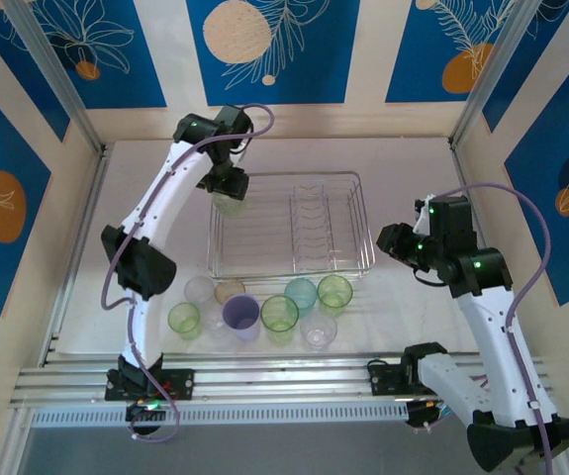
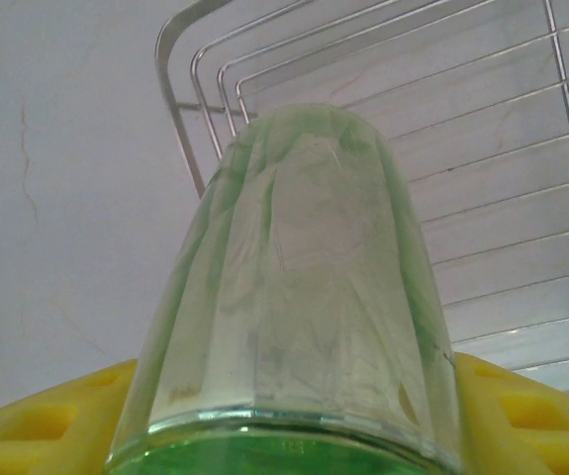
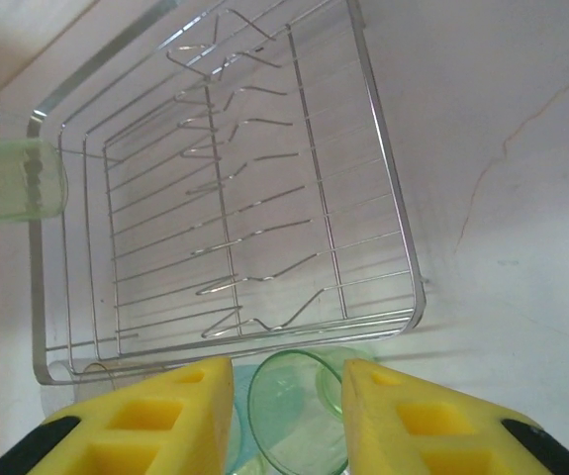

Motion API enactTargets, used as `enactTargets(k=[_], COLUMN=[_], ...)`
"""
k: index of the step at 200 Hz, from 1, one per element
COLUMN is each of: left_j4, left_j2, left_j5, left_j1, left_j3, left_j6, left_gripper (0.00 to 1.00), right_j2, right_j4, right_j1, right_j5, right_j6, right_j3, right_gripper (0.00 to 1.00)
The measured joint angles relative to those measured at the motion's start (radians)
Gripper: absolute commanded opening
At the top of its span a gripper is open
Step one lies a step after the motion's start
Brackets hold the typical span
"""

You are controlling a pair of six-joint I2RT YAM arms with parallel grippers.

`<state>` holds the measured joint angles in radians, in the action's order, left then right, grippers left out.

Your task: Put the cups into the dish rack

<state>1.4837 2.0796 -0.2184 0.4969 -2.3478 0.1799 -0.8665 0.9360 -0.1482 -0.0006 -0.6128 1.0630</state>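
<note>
The green cup hangs above the rack's end rim. So my left gripper moves past that rim and down to the wires inside the rack's far corner [image 2: 306, 91] next.
My left gripper [image 1: 230, 191] [image 2: 294, 421] is shut on a green cup [image 1: 230, 205] [image 2: 304, 297], its yellow pads pressed to both sides. It holds this cup above the far left corner of the dish rack [image 1: 289, 176] [image 2: 521, 198] [image 3: 406, 237]; the right wrist view catches the same cup [image 3: 17, 183] there. Several more cups stand on the table in front of the rack: green [image 1: 334, 292], teal [image 1: 301, 294], green [image 1: 279, 315], lilac [image 1: 240, 315], amber [image 1: 230, 291]. My right gripper [image 1: 391, 240] [image 3: 289, 381] hangs nearly shut off the rack's right end, and a green cup [image 3: 299, 416] shows below, between its fingers.
A clear cup [image 1: 318, 332] and another clear cup [image 1: 199, 289] stand among the group, with a green one [image 1: 183, 319] at its left end. Patterned walls close in the table on three sides. An aluminium rail [image 1: 264, 381] runs along the near edge.
</note>
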Motion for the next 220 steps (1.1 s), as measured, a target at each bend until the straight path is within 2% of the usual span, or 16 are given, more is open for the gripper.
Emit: enactTargets(k=[84,220], left_j4=[-0.006,-0.095], left_j2=[0.182,0.23], left_j5=[-0.029,-0.023], left_j1=[0.003,-0.035], left_j3=[-0.068,-0.068], left_j6=[-0.034,-0.033], left_gripper=[0.0,0.0], right_j2=[0.006,0.028], right_j4=[-0.004,0.002], right_j1=[0.0,0.002], right_j5=[-0.011,-0.01], right_j6=[0.029,0.062], right_j3=[-0.051,-0.08], right_gripper=[0.36,0.38])
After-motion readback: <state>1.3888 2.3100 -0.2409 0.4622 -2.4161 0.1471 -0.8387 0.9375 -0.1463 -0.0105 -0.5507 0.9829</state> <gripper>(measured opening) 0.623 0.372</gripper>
